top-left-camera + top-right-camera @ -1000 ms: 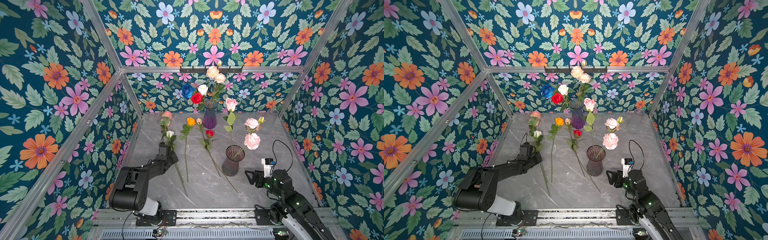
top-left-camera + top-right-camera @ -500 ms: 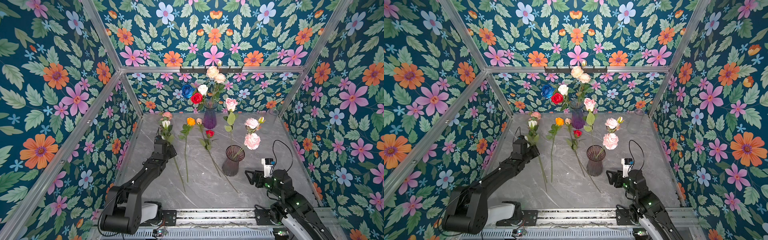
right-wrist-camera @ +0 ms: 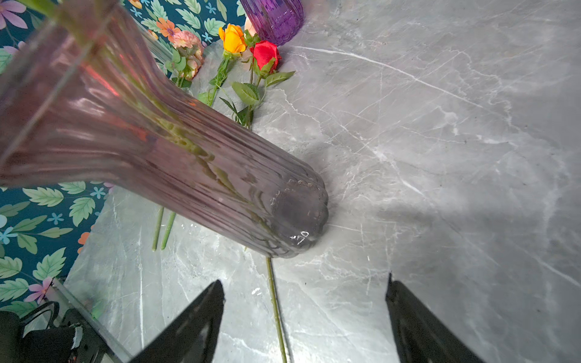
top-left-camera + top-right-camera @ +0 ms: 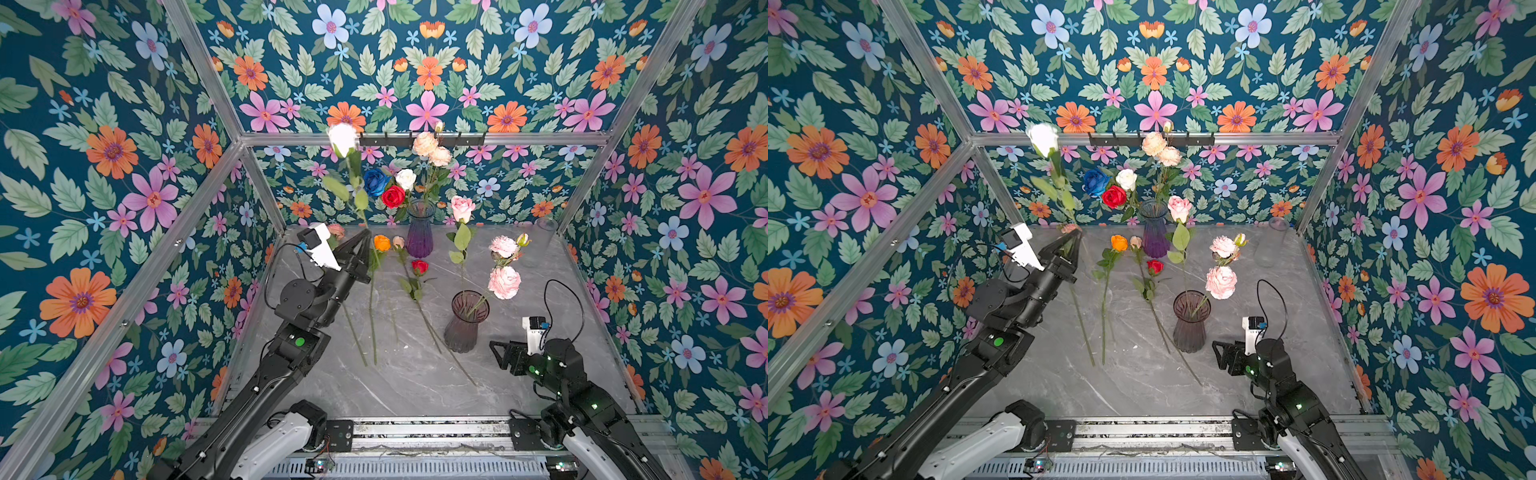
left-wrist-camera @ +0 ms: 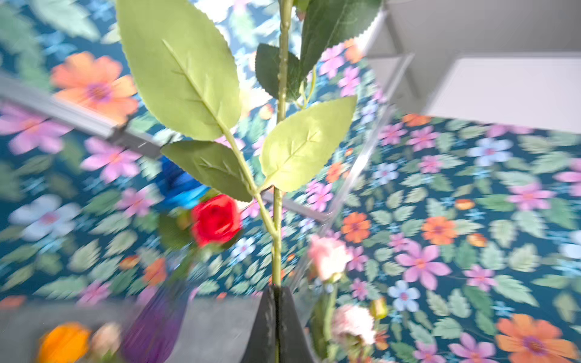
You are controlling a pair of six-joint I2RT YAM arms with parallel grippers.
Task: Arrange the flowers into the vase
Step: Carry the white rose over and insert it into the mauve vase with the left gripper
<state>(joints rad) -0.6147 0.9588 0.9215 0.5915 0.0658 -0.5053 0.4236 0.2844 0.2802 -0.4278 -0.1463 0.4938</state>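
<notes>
My left gripper carries the white rose (image 4: 342,139) over the smoky pink vase's opening (image 4: 469,304) next, lowers the rose's green stem inside and releases it, as the vase's rim has room.
My left gripper (image 4: 365,236) (image 5: 276,292) is shut on the green stem of a white rose (image 4: 342,139) (image 4: 1043,139), held upright in the air at the back left. Several flowers lie on the table: an orange rose (image 4: 381,243), a red rose (image 4: 419,267), a peach bud and a pink one. A purple vase (image 4: 419,232) at the back holds blue, red, white and cream blooms. A smoky pink vase (image 4: 465,320) (image 3: 188,163) holds a pink rose (image 4: 462,208) and pink peonies (image 4: 504,282). My right gripper (image 4: 496,353) (image 3: 305,298) stands open beside it, low over the table.
A clear glass vase (image 4: 542,241) stands in the back right corner. One long stem (image 3: 276,308) runs across the marble table (image 4: 415,386) between my right fingers. Flower-printed walls close in the left, back and right.
The left arm has lifted the white rose off the table and raised it high, its stem now upright. The right arm has not moved.
</notes>
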